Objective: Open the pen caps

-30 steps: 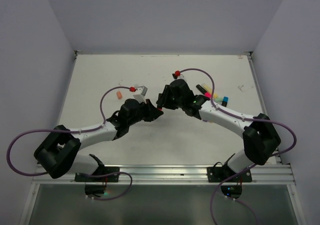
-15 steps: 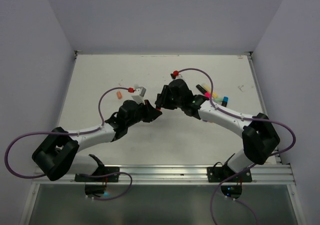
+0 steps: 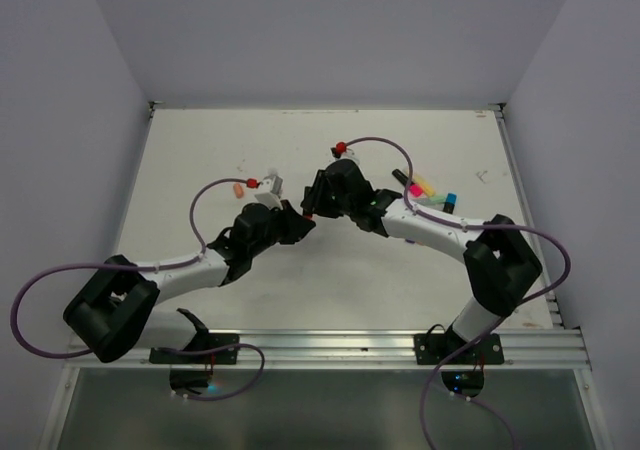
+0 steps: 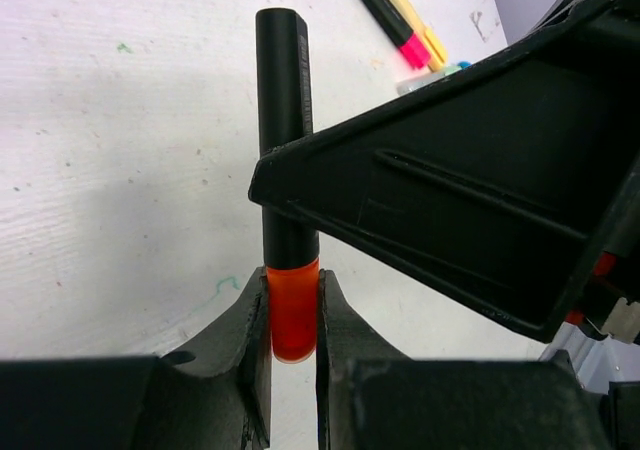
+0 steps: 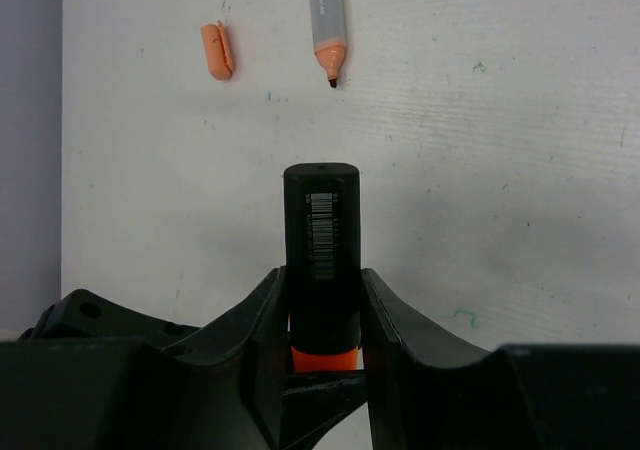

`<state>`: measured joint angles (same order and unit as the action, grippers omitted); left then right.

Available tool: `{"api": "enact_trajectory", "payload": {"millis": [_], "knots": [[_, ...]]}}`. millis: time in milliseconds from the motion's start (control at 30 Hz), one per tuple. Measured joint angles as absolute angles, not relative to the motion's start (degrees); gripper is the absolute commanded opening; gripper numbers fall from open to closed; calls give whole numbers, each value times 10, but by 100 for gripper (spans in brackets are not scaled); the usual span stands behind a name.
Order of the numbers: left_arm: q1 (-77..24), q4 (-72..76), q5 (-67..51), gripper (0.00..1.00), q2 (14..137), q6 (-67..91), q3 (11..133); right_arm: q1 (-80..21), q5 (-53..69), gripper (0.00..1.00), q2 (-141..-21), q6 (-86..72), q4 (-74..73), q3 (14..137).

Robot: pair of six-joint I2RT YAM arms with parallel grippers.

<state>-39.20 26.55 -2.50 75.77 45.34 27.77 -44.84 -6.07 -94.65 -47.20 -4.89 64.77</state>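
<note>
The table is bare beside the grey pen, below and outward. My right gripper should pull the body of the black highlighter out of its cap, carry it outward, lower it and let go.
An orange pen cap (image 4: 293,310) sits on the end of a black highlighter body (image 4: 282,120), still joined to it. My left gripper (image 4: 292,300) is shut on this cap, one finger on each side. My right gripper (image 5: 322,290) is shut on the black body (image 5: 322,240), with an orange band (image 5: 325,358) showing just below its fingers. In the top view the two grippers meet nose to nose over the table's middle, left gripper (image 3: 298,222) and right gripper (image 3: 313,210). The pen is held above the tabletop.
A loose peach cap (image 5: 216,51) and an uncapped grey pen with an orange tip (image 5: 328,20) lie on the table beyond the grippers, left of centre. Pink (image 4: 390,15) and yellow (image 4: 420,25) highlighters and a blue one (image 3: 450,199) lie at the back right.
Both grippers, joined on the pen, have shifted a little to the left. Their grips look unchanged.
</note>
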Motion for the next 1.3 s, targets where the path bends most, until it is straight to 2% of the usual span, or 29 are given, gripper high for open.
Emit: {"api": "enact_trajectory", "payload": {"millis": [167,400,500,600,733,933,1300], "knots": [[-384,281,-11,0,739,455,256,-440,-57,0,-981,-474,-7,670],[-410,273,-62,0,684,454,237,-310,-108,0,-1039,-473,64,755],[-410,229,-23,0,677,455,241,-293,-108,0,-1062,-456,43,814],[-404,124,52,0,684,457,278,-303,-90,0,-1112,-426,13,894],[-344,11,130,0,718,452,368,-321,-63,0,-1166,-386,-38,936],[-194,-57,189,0,779,427,452,-340,-32,0,-1236,-336,-104,946],[-134,-150,250,0,913,426,498,-357,-11,0,-1338,-277,-152,1074]]}}
